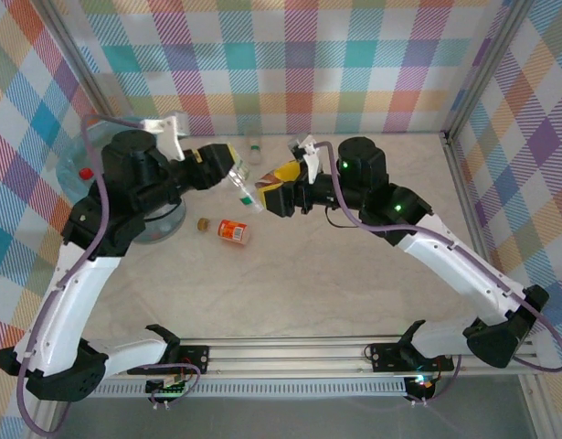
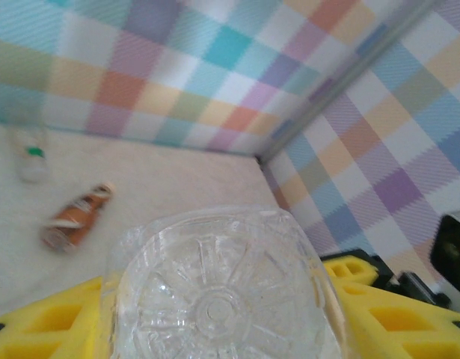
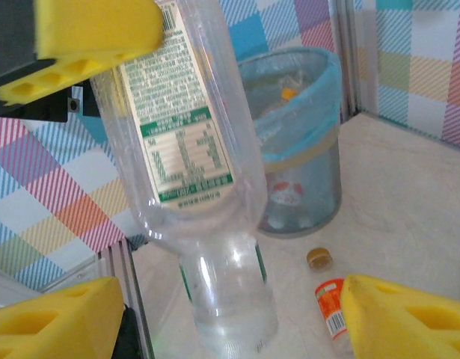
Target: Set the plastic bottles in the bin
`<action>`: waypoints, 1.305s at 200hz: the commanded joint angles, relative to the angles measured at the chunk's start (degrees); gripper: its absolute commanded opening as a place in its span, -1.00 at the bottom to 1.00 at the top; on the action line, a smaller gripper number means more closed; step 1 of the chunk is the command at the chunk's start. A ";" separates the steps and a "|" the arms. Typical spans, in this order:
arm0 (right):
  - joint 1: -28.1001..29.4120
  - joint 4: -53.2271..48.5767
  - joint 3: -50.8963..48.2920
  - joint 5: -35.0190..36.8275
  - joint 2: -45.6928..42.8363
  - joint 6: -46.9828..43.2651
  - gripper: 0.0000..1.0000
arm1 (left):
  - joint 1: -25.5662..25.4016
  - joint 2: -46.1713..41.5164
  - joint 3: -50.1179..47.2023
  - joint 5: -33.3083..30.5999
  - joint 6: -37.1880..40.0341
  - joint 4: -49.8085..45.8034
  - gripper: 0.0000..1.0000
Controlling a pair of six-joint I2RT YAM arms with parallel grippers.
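The left gripper will swing over the bin's opening (image 1: 85, 161) next, tip down and let go of the bottle, because the bin stands below the opening, farther from the right gripper.
A clear plastic bottle with a green-and-white label (image 1: 248, 190) (image 3: 192, 149) hangs above the table between the two arms. My left gripper (image 1: 233, 174) (image 2: 222, 303) is shut on its base (image 2: 215, 292), with a yellow finger (image 2: 50, 318) on each side. My right gripper (image 1: 276, 192) (image 3: 230, 321) is open, its yellow fingers (image 3: 405, 318) standing apart from the bottle's neck end. The bin (image 1: 68, 166) (image 3: 319, 112), lined with a light-blue bag, stands at the far left, partly behind the left arm. Bottles lie inside it.
An orange-labelled bottle (image 1: 233, 230) (image 3: 330, 303) and a small brown cap (image 1: 203, 223) (image 3: 319, 258) lie on the table near the bin. A clear bottle with a green cap (image 1: 254, 146) (image 2: 31, 153) and a brown bottle (image 2: 76, 217) lie near the back wall.
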 commanded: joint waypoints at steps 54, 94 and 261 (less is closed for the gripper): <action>5.84 4.76 13.11 -3.49 12.03 0.72 0.47 | 11.15 2.57 15.12 -13.43 15.28 -8.43 -0.16; 8.08 0.43 27.97 -4.15 24.72 5.33 0.39 | 22.24 6.80 21.17 -12.22 19.51 -9.44 -0.20; 10.03 -9.39 52.80 -8.68 48.42 10.38 0.32 | 55.07 20.77 6.36 3.42 23.82 17.11 -0.23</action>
